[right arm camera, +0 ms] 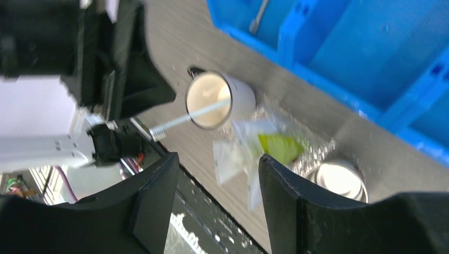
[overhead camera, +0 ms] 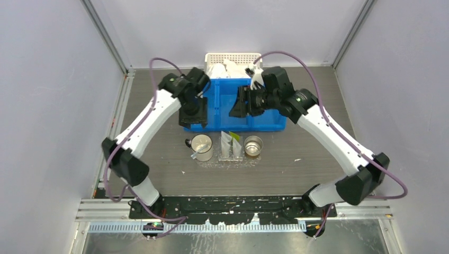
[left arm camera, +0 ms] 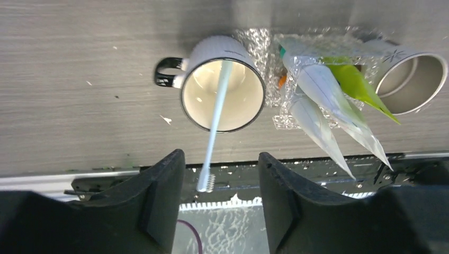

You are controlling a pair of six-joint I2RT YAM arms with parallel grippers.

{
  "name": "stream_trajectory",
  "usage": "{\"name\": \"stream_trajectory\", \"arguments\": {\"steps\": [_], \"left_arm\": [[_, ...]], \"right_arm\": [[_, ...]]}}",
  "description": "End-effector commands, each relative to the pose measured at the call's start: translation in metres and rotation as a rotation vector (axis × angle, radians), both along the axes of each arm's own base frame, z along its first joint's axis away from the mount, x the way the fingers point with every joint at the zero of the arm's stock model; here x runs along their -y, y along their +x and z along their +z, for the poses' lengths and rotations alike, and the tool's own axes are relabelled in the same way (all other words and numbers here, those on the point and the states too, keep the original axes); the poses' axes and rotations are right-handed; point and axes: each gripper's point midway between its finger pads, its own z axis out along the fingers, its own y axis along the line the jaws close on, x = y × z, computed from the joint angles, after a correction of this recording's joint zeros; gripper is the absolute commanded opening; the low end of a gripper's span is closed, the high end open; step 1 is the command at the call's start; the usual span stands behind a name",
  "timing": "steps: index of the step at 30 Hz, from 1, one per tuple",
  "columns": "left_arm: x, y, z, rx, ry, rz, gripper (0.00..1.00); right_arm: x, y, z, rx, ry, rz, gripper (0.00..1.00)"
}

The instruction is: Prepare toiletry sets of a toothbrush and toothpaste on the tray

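Next, my right gripper goes left in the top view and down onto the toothbrush's neck (right arm camera: 259, 15), because that toothbrush lies low inside the bin's end section.
A light blue toothbrush (left arm camera: 216, 121) stands slanted in a white mug (left arm camera: 222, 84), head up. The head shows between the fingers of my left gripper (left arm camera: 221, 156), which is open above it and touches nothing. Several toothpaste tubes (left arm camera: 323, 90), white ones and a green one (left arm camera: 355, 84), lean together beside the mug on the clear tray (left arm camera: 254, 42). In the top view the mug (overhead camera: 202, 147) and tubes (overhead camera: 231, 145) sit in front of the blue bin. My right gripper (right arm camera: 218, 159) is open and empty, hovering over the bin (overhead camera: 241, 108). My left gripper (overhead camera: 193, 114) hangs at the bin's left end.
A metal cup (overhead camera: 253, 145) stands at the tray's right end. The blue three-compartment bin (overhead camera: 265, 92) lies behind the tray, with a toothbrush (right arm camera: 259, 16) in it. A white perforated basket (overhead camera: 233, 59) with white items sits behind the bin. Grey walls enclose the table.
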Motion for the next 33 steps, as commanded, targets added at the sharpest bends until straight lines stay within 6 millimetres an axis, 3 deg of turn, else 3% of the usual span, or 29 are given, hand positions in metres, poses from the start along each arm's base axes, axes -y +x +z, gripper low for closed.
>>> {"name": "stream_trajectory", "arguments": {"steps": [1,5,6,7,10,15,21,25,33], "left_arm": [[-0.047,0.014,0.030,0.163,0.003,0.110,0.57],[-0.069,0.021,0.009,0.172,-0.064,0.200,0.69],[-0.071,0.023,0.005,0.175,-0.078,0.212,0.73],[-0.073,0.026,-0.001,0.179,-0.090,0.223,0.74],[-0.074,0.038,-0.016,0.194,-0.106,0.245,0.75],[-0.085,0.065,-0.042,0.215,-0.090,0.299,0.75],[-0.106,0.073,-0.054,0.274,-0.127,0.381,0.74],[-0.116,0.076,-0.056,0.293,-0.150,0.415,0.74],[-0.116,0.085,-0.066,0.274,-0.167,0.420,0.74]], "right_arm": [[-0.027,0.046,0.031,0.051,0.049,-0.040,0.63],[-0.067,0.089,0.019,-0.002,0.064,-0.060,0.63],[-0.079,0.099,0.000,-0.032,0.034,-0.061,0.63],[-0.092,0.105,-0.003,-0.027,0.018,-0.054,0.62],[-0.121,0.118,-0.033,-0.029,-0.070,-0.063,0.61],[-0.151,0.143,-0.072,-0.013,-0.138,-0.140,0.60],[-0.168,0.162,-0.107,-0.040,-0.153,-0.213,0.56],[-0.167,0.177,-0.124,-0.030,-0.180,-0.288,0.52],[-0.170,0.196,-0.152,-0.018,-0.183,-0.378,0.53]]}}
